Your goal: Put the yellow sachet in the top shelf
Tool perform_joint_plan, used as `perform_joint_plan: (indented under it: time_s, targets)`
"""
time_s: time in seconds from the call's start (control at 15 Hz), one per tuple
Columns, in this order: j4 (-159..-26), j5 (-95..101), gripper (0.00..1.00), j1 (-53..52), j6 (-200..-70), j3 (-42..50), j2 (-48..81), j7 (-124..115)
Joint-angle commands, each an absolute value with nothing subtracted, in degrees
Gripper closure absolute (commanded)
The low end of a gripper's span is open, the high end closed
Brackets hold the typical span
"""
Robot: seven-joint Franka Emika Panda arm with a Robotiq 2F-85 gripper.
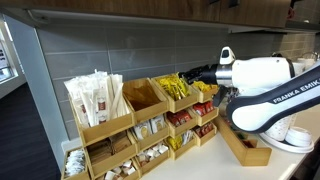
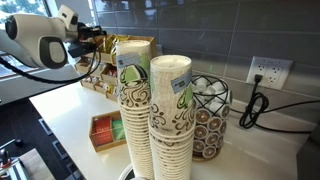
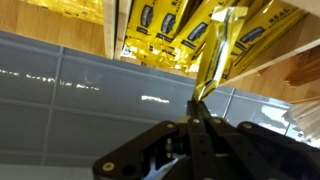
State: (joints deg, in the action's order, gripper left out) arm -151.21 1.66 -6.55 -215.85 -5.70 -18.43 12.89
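My gripper has the yellow sachet's loose end already across the sachets inside the bin, so next it will shift slightly over the yellow-filled bin [image 1: 174, 87] [image 3: 188, 36] and open to release the sachet.
In the wrist view my gripper [image 3: 200, 108] is shut on the lower end of the yellow sachet [image 3: 216, 55], which stands up from the fingertips. Just beyond it lies a top shelf bin [image 3: 112, 25] holding several more yellow sachets [image 3: 165, 22]. In an exterior view the gripper [image 1: 196, 76] is at the yellow-filled bin [image 1: 176, 92] of the top shelf [image 1: 146, 98] of the wooden rack. In the exterior view from the opposite end of the counter the gripper [image 2: 92, 35] reaches toward the rack [image 2: 100, 78], which is mostly hidden behind cups.
White-and-brown paper sticks [image 1: 95, 98] fill a top bin. Red sachets [image 1: 206, 90] lie in a bin below the arm. A small wooden tray [image 1: 245, 148] sits beside the rack. Tall stacks of paper cups [image 2: 150, 115], a wire pod holder [image 2: 210, 115] and a grey tiled wall [image 3: 80, 100] are close.
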Motion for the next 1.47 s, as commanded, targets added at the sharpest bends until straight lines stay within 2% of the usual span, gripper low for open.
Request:
perform_joint_plan:
  time_s: [0.0, 0.07, 0.13, 0.2, 0.27, 0.4, 0.93, 1.0, 1.4]
  targets:
    - [-149.1, 0.4, 1.00, -5.7, -218.0, -6.9, -14.4, 14.8]
    - [-148.9, 0.0, 1.00, -5.6, -218.0, -7.1, -14.0, 15.1]
    - [-148.5, 0.0, 0.94, -5.6, -218.1, -7.0, -13.5, 15.1]
    - [-148.4, -0.2, 0.92, -5.6, -218.0, -7.0, -13.3, 15.2]
    - [-148.4, -0.9, 0.68, -5.5, -217.2, -7.2, -13.4, 15.5]
    - [-148.7, -1.8, 0.64, -5.5, -215.9, -7.3, -14.4, 15.9]
    - [-154.4, 0.2, 0.04, -6.0, -204.2, -7.6, -26.3, 12.5]
    - [-154.7, 0.8, 0.00, -6.2, -201.8, -7.7, -28.0, 12.0]
    - [-155.9, -0.2, 0.00, -14.2, -184.6, -3.5, -38.9, 11.7]
